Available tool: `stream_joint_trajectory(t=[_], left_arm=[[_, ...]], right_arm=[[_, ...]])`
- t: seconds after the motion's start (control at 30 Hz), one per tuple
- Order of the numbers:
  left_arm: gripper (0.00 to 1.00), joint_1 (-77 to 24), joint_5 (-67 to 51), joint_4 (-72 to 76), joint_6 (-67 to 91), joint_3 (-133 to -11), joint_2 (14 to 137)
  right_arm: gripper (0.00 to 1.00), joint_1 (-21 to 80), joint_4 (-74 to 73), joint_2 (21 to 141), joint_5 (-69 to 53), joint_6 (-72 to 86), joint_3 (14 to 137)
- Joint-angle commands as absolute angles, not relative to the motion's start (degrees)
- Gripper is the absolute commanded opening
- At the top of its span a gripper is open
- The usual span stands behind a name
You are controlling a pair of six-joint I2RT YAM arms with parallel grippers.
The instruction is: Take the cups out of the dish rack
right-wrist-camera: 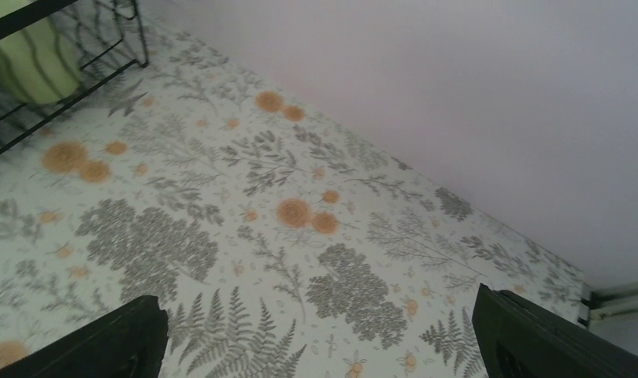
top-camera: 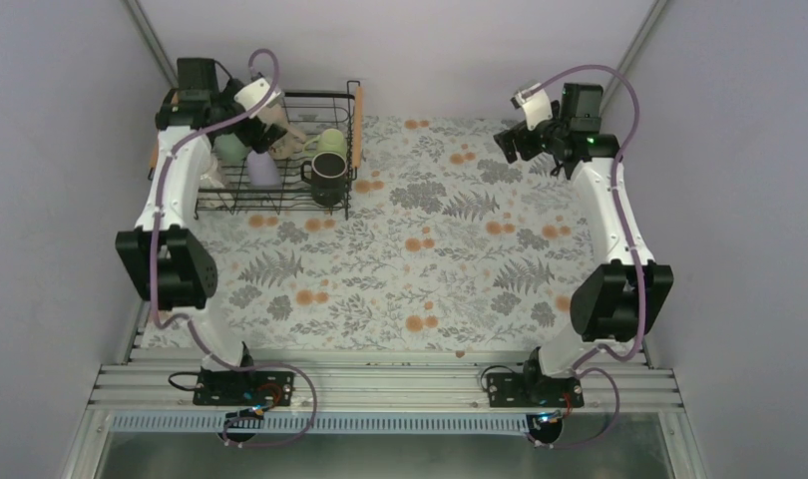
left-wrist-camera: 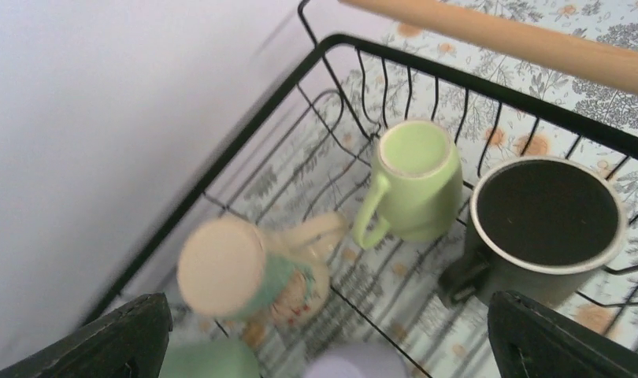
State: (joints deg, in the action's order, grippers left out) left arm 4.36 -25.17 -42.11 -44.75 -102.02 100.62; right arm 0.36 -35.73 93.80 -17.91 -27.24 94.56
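The black mug's handle [top-camera: 306,172] [left-wrist-camera: 462,279] sticks out below my left gripper, to its right in the top view, so next my left gripper will move that way and down around it.
The black wire dish rack [top-camera: 242,190] with wooden handles stands at the far left. It holds a light green mug [top-camera: 330,144], a black mug [top-camera: 327,180], a lavender cup [top-camera: 262,168], a mint cup [top-camera: 230,150] and a beige patterned mug [top-camera: 280,128]. My left gripper [top-camera: 258,122] hovers open over the rack. In the left wrist view it [left-wrist-camera: 331,339] is above the upturned beige mug [left-wrist-camera: 245,272], with the light green mug [left-wrist-camera: 417,179], black mug [left-wrist-camera: 544,228], mint cup [left-wrist-camera: 209,362] and lavender cup [left-wrist-camera: 355,366] around. My right gripper [right-wrist-camera: 320,339] is open and empty over the cloth, far right.
A floral cloth [top-camera: 420,249] covers the table. Grey walls close in on the left, back and right. The rack's wooden handle [left-wrist-camera: 521,43] crosses the top of the left wrist view. The rack's corner [right-wrist-camera: 56,71] shows at the right wrist view's top left.
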Motion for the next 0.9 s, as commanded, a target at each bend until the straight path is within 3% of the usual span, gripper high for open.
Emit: stream_joint_trajectory(t=[0.0, 0.17, 0.53, 0.87], left_arm=[[1.00, 4.48, -34.37, -56.88, -57.39, -116.93, 112.12], [1.00, 4.33, -40.04, -67.40, -69.83, -130.35, 121.82], [0.98, 1.23, -37.59, -59.82, -78.00, -126.55, 123.94], [0.89, -0.18, -34.40, -71.37, -87.03, -136.76, 133.11]], right_arm=[[1.00, 0.84, -34.69, 88.44, -24.42, -32.15, 90.47], [1.00, 0.91, -33.44, 86.35, -24.16, -33.99, 87.28], [0.93, 0.93, -34.00, 86.06, -23.46, -36.96, 84.20], [0.85, 0.93, -33.93, 86.05, -24.50, -38.17, 82.11]])
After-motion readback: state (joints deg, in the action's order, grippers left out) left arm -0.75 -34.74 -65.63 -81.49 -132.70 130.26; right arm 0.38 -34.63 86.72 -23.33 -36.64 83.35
